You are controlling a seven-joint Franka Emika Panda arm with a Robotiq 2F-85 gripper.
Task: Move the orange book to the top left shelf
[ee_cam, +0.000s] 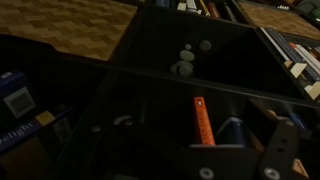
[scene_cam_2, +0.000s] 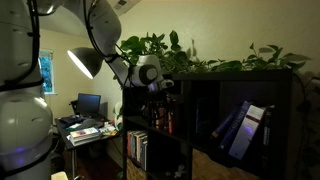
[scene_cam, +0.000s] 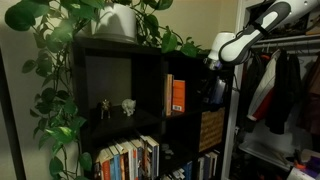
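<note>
I will move my gripper forward to the orange book next and put its open fingers around the book's bright orange spine (scene_cam: 181,95) (ee_cam: 204,122), because the spine is still beyond them.
The orange book (scene_cam: 177,95) stands upright in the narrow top middle cubby of the dark bookcase, its slim spine also showing in the wrist view (ee_cam: 203,120). The top left shelf (scene_cam: 95,75) is the wide black cubby to its left; two small figurines (scene_cam: 117,106) stand on its floor. My gripper (scene_cam: 214,92) hangs in front of the bookcase, just right of the book's cubby and apart from the book. It also shows in an exterior view (scene_cam_2: 160,92). In the wrist view the jaws (ee_cam: 200,150) look open and empty, with the book beyond them.
A leafy plant in a white pot (scene_cam: 118,22) sits on top of the bookcase. A row of multicoloured books (scene_cam: 128,160) fills the lower left cubby. A woven basket (scene_cam: 212,128) sits below the gripper. Clothes (scene_cam: 280,90) hang at the right. A desk with a monitor (scene_cam_2: 88,105) stands behind.
</note>
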